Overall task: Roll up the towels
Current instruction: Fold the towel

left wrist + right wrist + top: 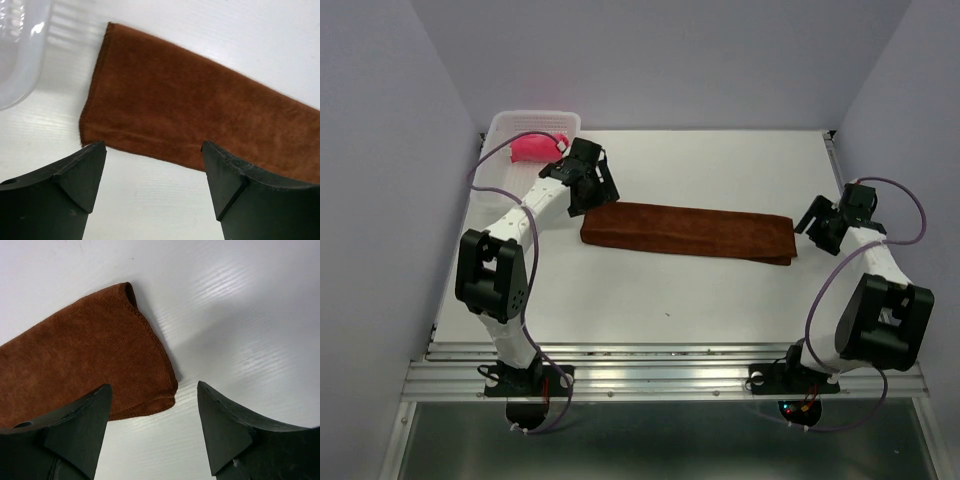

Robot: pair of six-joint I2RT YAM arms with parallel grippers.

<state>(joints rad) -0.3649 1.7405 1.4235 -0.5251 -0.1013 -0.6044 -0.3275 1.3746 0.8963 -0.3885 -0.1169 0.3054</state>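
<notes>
The brown towel's nearest end edge (794,241) (161,348) is below my right gripper and to its left in the top view, so my right gripper should move down onto it next.
The rust brown towel (688,231) lies folded into a long flat strip across the middle of the table. The pink-red towel (532,148) sits bunched in the white basket at the back left. My left gripper (601,187) hovers just off the strip's left end, jaws open and empty; its view shows that end of the brown towel (190,105) ahead of the fingers. My right gripper (807,221) is just off the strip's right end, jaws open and empty; in its view the towel's right corner (90,360) lies between the fingers, nearer the right one.
The translucent white plastic basket (500,140) stands at the back left corner, its rim also showing in the left wrist view (20,55). Lilac walls enclose the table on three sides. An aluminium rail (660,375) runs along the near edge.
</notes>
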